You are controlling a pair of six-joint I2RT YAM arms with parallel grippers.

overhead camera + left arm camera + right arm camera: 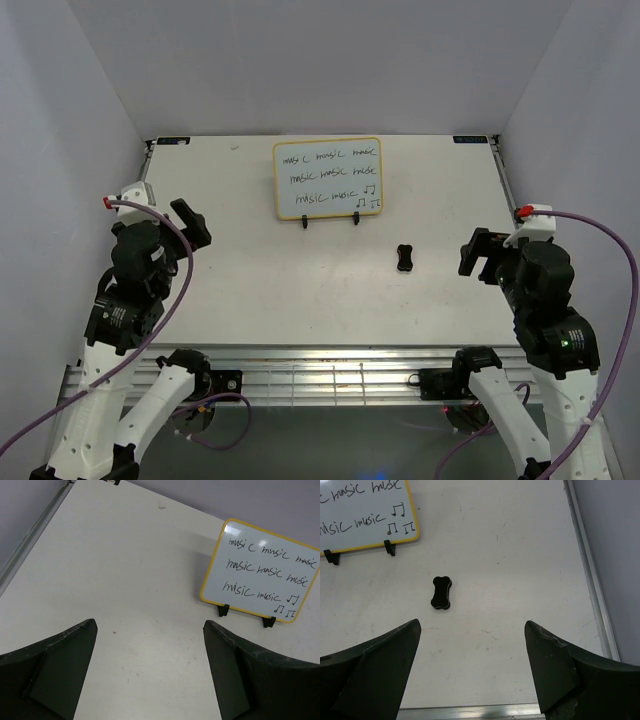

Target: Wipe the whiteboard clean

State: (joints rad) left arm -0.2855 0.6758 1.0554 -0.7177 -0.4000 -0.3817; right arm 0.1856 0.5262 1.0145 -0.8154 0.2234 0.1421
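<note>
The left gripper lowers its fingers next, turning them to straddle the whiteboard's nearer side edge [276, 188] [212, 564], which stands to its right in the top view, clear of writing.
The whiteboard [327, 178], yellow-framed and covered in black "music" words and notes, leans on a thin black stand at the back middle of the table. It also shows at the right of the left wrist view as the whiteboard [262, 575], and its lower right corner, the whiteboard [365, 515], sits top left in the right wrist view. A small black bone-shaped eraser [405, 257] lies on the table in front of it, to the right; the same eraser [441, 593] lies ahead of my right fingers. My left gripper [190, 225] hangs open at the left, empty. My right gripper [478, 255] is open and empty, right of the eraser.
The white table [280, 290] has a metal rail along its near edge [330, 372] and raised edges at both sides. White walls enclose the table on three sides. Purple cables loop from both arms.
</note>
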